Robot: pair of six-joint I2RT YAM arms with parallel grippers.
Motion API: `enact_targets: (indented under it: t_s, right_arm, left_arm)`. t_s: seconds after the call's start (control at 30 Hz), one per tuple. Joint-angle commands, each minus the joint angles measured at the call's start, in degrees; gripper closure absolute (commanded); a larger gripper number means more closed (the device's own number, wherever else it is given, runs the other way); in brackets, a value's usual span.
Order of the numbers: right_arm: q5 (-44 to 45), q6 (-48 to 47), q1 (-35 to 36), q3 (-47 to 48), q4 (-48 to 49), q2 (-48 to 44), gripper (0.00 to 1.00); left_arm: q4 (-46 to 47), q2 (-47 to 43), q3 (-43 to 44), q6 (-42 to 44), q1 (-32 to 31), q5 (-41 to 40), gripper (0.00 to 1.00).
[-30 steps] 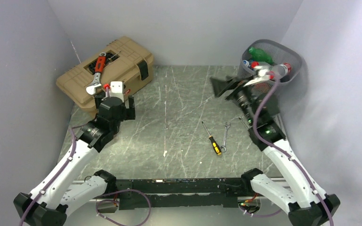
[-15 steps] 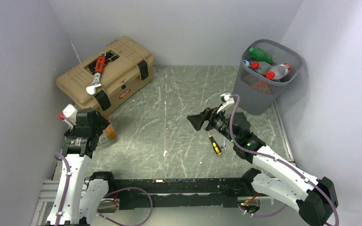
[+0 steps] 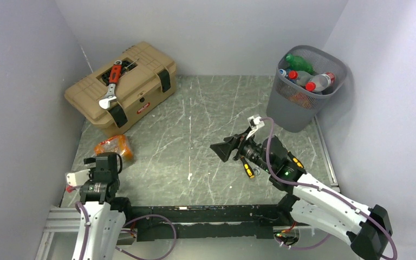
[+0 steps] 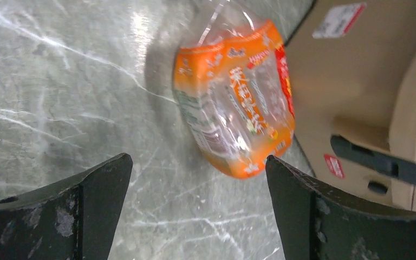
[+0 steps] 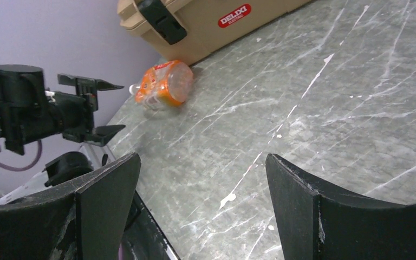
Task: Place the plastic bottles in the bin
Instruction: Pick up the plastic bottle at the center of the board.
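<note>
The bottle lies just beyond my open fingers, so my left gripper will move down and outward onto the clear bottle's orange-labelled body and close.
A clear plastic bottle with an orange label (image 3: pixel 111 147) lies on its side on the table, just in front of the tan toolbox. It also shows in the left wrist view (image 4: pixel 233 103) and the right wrist view (image 5: pixel 163 82). My left gripper (image 3: pixel 101 161) is open and empty, just short of the bottle. My right gripper (image 3: pixel 223 149) is open and empty over the table's middle, pointing left. The grey mesh bin (image 3: pixel 303 89) stands at the back right and holds several bottles (image 3: pixel 310 77).
A tan toolbox (image 3: pixel 122 86) with a red-handled wrench (image 3: pixel 111 82) on its lid stands at the back left. A yellow-handled screwdriver (image 3: pixel 246 166) lies by my right arm. Walls close in on the left, back and right.
My right gripper pulled back from over the bin to the table's middle, empty. My left arm drew back from the toolbox towards the near left edge, uncovering the orange-label bottle.
</note>
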Motion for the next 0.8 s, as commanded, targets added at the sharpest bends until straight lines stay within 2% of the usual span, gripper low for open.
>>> enact_targets:
  t_s: [0.0,0.17,0.4,0.53,0.77]
  right_arm:
    - [-1.16,-0.16,1.02,-0.63,-0.44,-3.23,0.10]
    - [-0.06,-1.77,1.17,-1.35,-3.68,-7.01,0.10]
    - [0.54,-2.36,1.13,-3.04,-5.16,-9.90,0.10]
    - [0.67,-2.34,1.13,-3.52,-5.21,-10.39,0.09]
    - [1.61,-3.34,1.17,-2.30,-6.24,-10.49,0.09]
  left_arm:
    - [3.95,-0.62,-3.40,-13.94,0.41,-5.95,0.01]
    - [10.27,5.44,-5.71,-16.99,1.34,-6.46,0.01]
    - [21.96,11.11,-9.94,-15.10,4.05,-5.24,0.01]
    - [27.38,14.84,-11.52,-14.26,4.42,-3.77,0.10]
    - [33.33,22.48,-11.64,-13.47,4.55,-2.92,0.15]
